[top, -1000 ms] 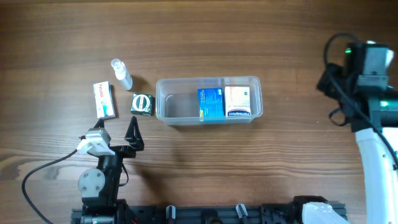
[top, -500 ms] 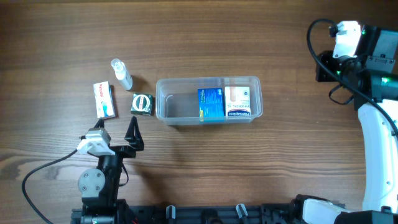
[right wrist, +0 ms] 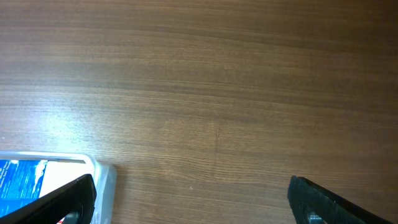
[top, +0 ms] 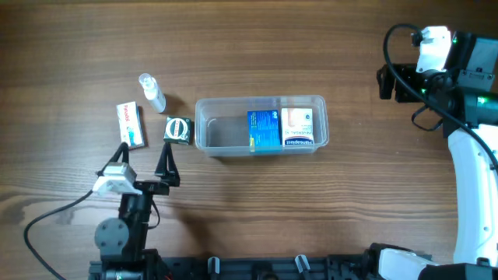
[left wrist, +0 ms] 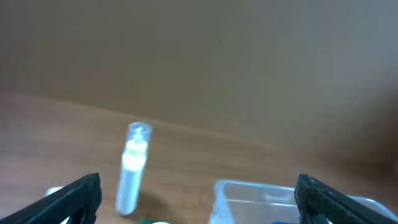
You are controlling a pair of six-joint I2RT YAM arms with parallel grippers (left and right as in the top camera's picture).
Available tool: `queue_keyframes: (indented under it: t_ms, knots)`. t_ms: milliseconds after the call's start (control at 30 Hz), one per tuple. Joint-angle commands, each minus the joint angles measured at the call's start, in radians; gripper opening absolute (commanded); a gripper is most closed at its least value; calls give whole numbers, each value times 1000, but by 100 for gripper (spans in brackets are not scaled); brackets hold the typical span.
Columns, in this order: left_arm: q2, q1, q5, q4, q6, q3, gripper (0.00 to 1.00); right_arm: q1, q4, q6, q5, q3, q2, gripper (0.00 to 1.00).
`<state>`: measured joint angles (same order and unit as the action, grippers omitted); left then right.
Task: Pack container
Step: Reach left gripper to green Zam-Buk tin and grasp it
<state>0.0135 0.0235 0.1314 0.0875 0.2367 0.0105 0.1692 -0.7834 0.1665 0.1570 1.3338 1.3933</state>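
Note:
My left gripper is to reach outward next, tilt its fingers down and lower them around the sides of the box, since the dark green box [top: 178, 129] [left wrist: 155, 221] is still outside the container.
The clear container [top: 201, 124] lies mid-table and holds a blue box [top: 264, 128] and a white-and-orange box [top: 297, 127] in its right half. To its left lie a dark green box [top: 178, 129], a white box with red and blue print [top: 130, 124] and a small clear spray bottle [top: 152, 92]. My left gripper [top: 145, 155] is open and empty, just in front of the green and white boxes. The left wrist view shows the bottle [left wrist: 132, 168] and a container corner [left wrist: 261, 193] between the spread fingers. My right gripper [top: 387, 82] is open and empty, right of the container [right wrist: 102, 186].
The table is brown wood. The left arm's base and cable [top: 54, 214] sit at the front left. The right arm's white link [top: 471, 194] runs along the right edge. A black rail [top: 264, 268] lines the front edge.
My right wrist has swung left and toward the back, and its fingers now point down at the bare table. My left arm has shifted slightly. The objects have not moved.

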Motion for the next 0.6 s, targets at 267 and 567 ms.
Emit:
queue_keyframes:
  t_ms: [267, 567]
  knots:
    - [1043, 6, -5, -1093, -259, 1276, 100, 1, 5, 11, 24, -1, -3, 100]
    - [1525, 5, 112, -1256, -282, 1429, 100, 1, 5, 10, 24, -1, -3, 100]
